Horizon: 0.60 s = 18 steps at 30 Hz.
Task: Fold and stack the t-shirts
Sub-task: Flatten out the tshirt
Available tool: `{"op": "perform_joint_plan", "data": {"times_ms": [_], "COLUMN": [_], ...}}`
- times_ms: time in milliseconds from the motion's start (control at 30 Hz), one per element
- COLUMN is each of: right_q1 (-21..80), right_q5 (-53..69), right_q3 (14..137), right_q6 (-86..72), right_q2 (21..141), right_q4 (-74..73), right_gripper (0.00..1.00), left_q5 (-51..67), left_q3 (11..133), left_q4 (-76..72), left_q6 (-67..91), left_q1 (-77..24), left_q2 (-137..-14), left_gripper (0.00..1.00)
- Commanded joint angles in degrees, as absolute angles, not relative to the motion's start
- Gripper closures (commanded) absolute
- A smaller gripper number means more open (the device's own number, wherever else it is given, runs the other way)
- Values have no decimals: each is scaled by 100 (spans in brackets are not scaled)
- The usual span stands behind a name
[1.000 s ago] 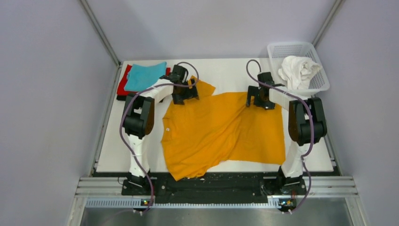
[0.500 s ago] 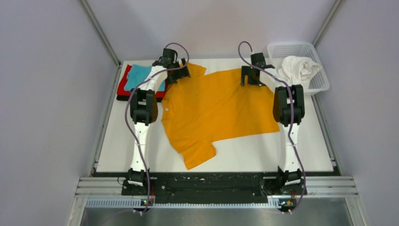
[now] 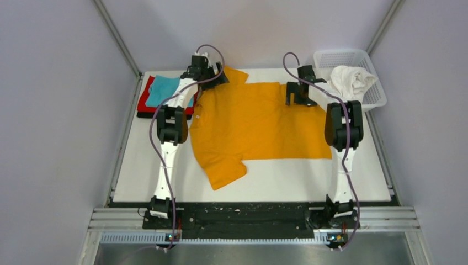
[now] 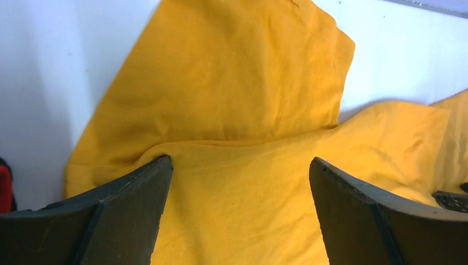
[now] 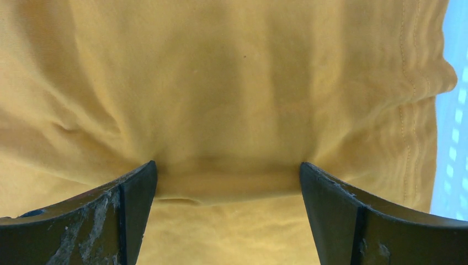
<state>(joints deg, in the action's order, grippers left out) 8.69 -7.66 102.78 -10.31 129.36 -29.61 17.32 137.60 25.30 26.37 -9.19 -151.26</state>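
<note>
The near sleeve lies back from my left gripper, so the gripper will next lift off the cloth, come back and lower onto the near sleeve's corner point(image 3: 214, 186).
The orange t-shirt point(image 3: 259, 127) lies spread on the white table, one sleeve toward the near left and its far edge near the back. My left gripper point(image 3: 212, 77) is over its far left corner. In the left wrist view the gripper point(image 4: 240, 160) is open, with orange cloth point(image 4: 232, 83) lying loose between the fingers. My right gripper point(image 3: 301, 96) is over the far right part. In the right wrist view it point(image 5: 228, 164) is open over a fold of orange cloth point(image 5: 221, 66). A teal shirt point(image 3: 163, 88) lies on a red shirt point(image 3: 144, 102) and a black one point(image 3: 148, 115) at the far left. A white shirt point(image 3: 350, 80) sits in the basket.
The white mesh basket point(image 3: 353, 58) stands at the far right corner, close to my right arm. The folded stack lies just left of my left arm. A strip of bare table point(image 3: 309, 182) runs along the near edge. Grey walls close in the sides.
Both arms reached toward the back, drawing the orange shirt away from the near edge. It now lies flatter and farther back. The right gripper has come back slightly since half a second ago.
</note>
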Motion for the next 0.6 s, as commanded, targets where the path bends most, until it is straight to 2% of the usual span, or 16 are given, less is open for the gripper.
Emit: {"op": "perform_joint_plan", "data": {"times_ms": [0,167,300,400,567], "right_q1": [831,858,870,861,719], "right_q5": [-671,-554,-630,-903,-1114], "right_q3": [10020,9661,8742,7793,6078], "right_q6": [-1041,-1131,-1563,-2067,-3207], "right_q2": [12131,11210,10152,9086,7458], "right_q4": [-3111,-2939,-2750,-2681,-2648], "right_gripper": [1,1,1,1,1], "left_q5": [1692,1776,1591,1327,457], "left_q3": [14182,13973,12869,11272,7651], "left_q4": [2068,2106,2495,2635,2388], "left_q6": [2272,2263,1935,1845,2367], "left_q1": [-1068,-1164,-1462,-1780,-2591], "left_q2": [-15036,-14043,-12591,-11171,-8490], "left_gripper": [1,1,1,1,1]}}
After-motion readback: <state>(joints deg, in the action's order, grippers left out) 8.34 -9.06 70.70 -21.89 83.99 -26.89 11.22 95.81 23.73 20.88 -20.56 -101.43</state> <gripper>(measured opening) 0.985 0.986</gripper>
